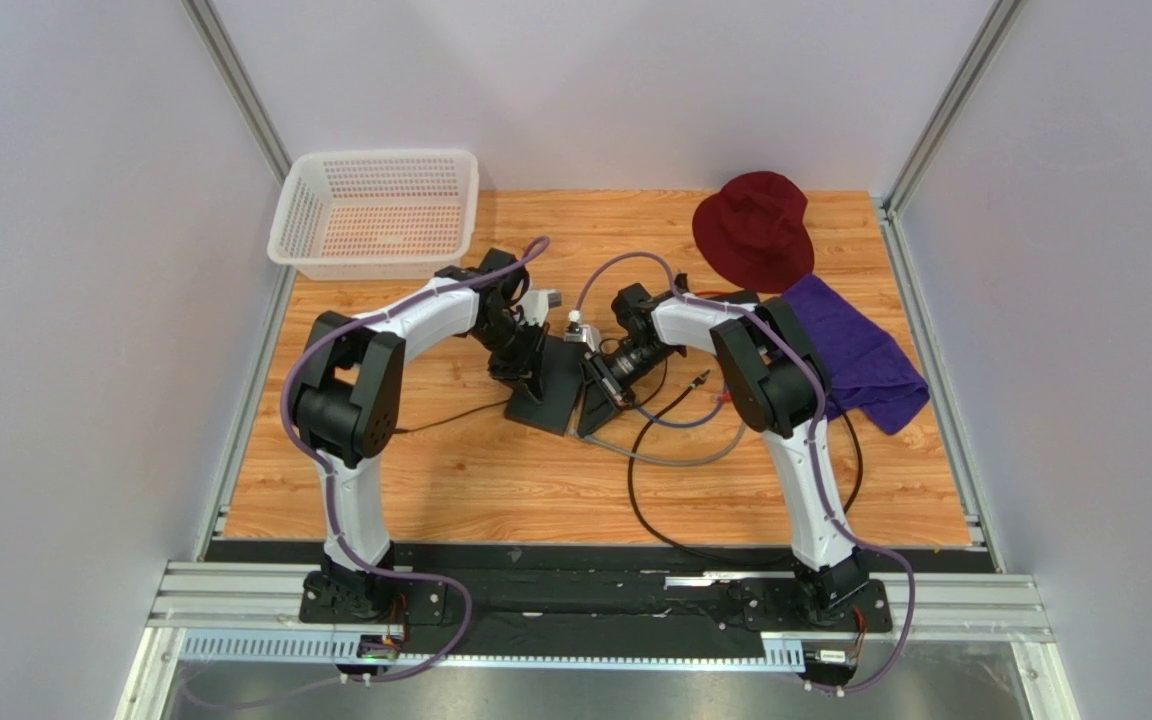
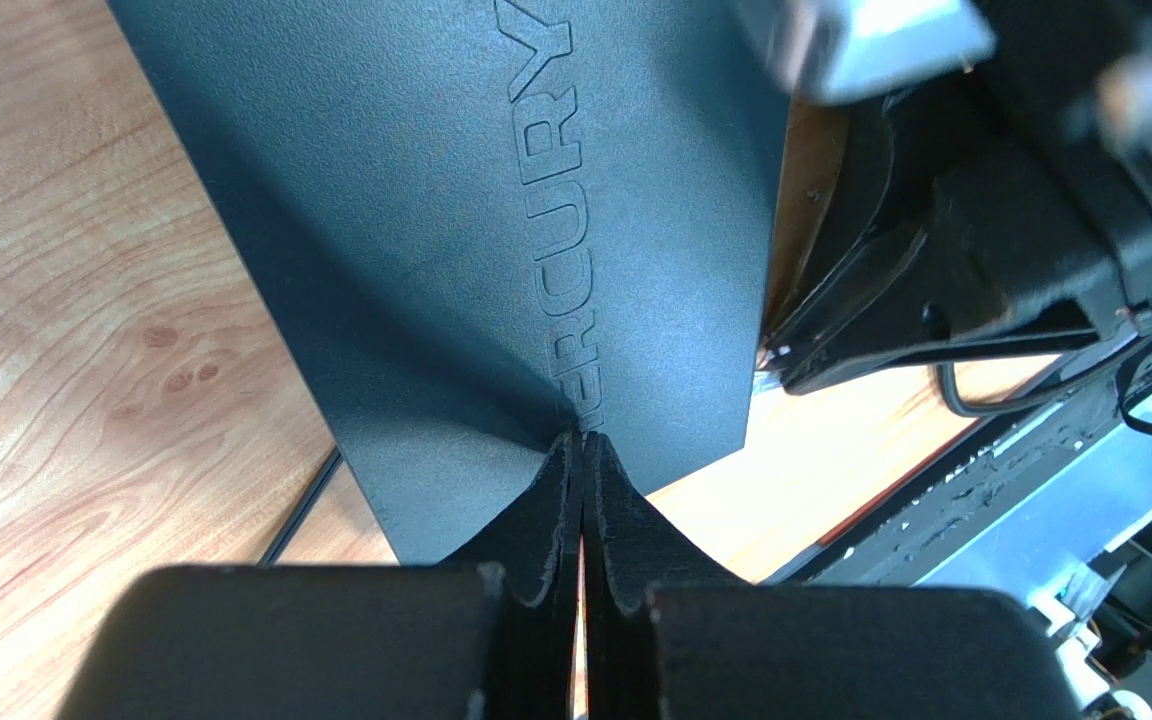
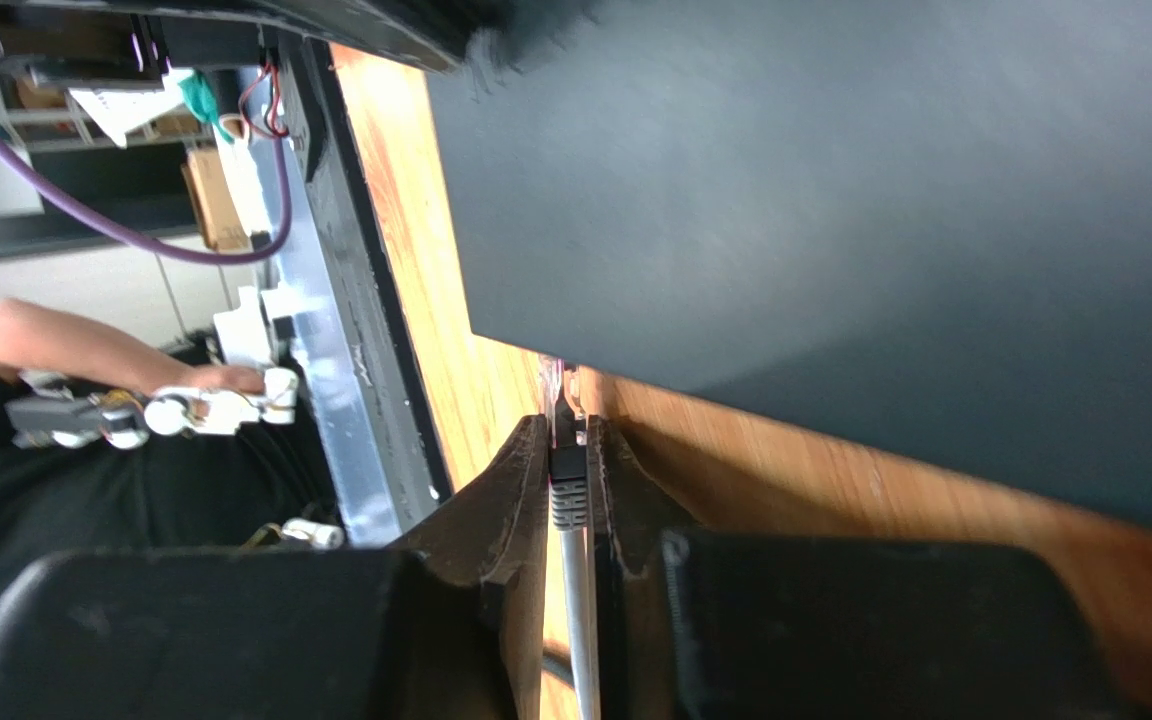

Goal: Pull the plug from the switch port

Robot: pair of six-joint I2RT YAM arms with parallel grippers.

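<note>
I should next pull the plug with my right gripper away from the box's long edge toward the purple cloth while my left gripper presses the box (image 1: pixel 549 393).
The switch is a flat dark grey box (image 1: pixel 549 393) lettered MERCURY (image 2: pixel 432 225) lying mid-table. My left gripper (image 2: pixel 584 443) is shut, its tips pressed on the box's top face near one edge, holding nothing. My right gripper (image 3: pixel 569 435) is shut on the plug (image 3: pixel 567 468), a black-and-grey connector with a clear tip, on a grey cable (image 3: pixel 579 600). The clear tip reaches the box's long edge (image 3: pixel 868 195). The port row is hidden, so I cannot tell whether the plug sits in a port. In the top view the two grippers (image 1: pixel 533 357) (image 1: pixel 606 378) meet at the box.
A white basket (image 1: pixel 376 210) stands at the back left. A maroon hat (image 1: pixel 755 225) and a purple cloth (image 1: pixel 853 353) lie at the back right. Black cables (image 1: pixel 657 503) loop in front of the right arm. A person's arm (image 3: pixel 71 338) shows beyond the table edge.
</note>
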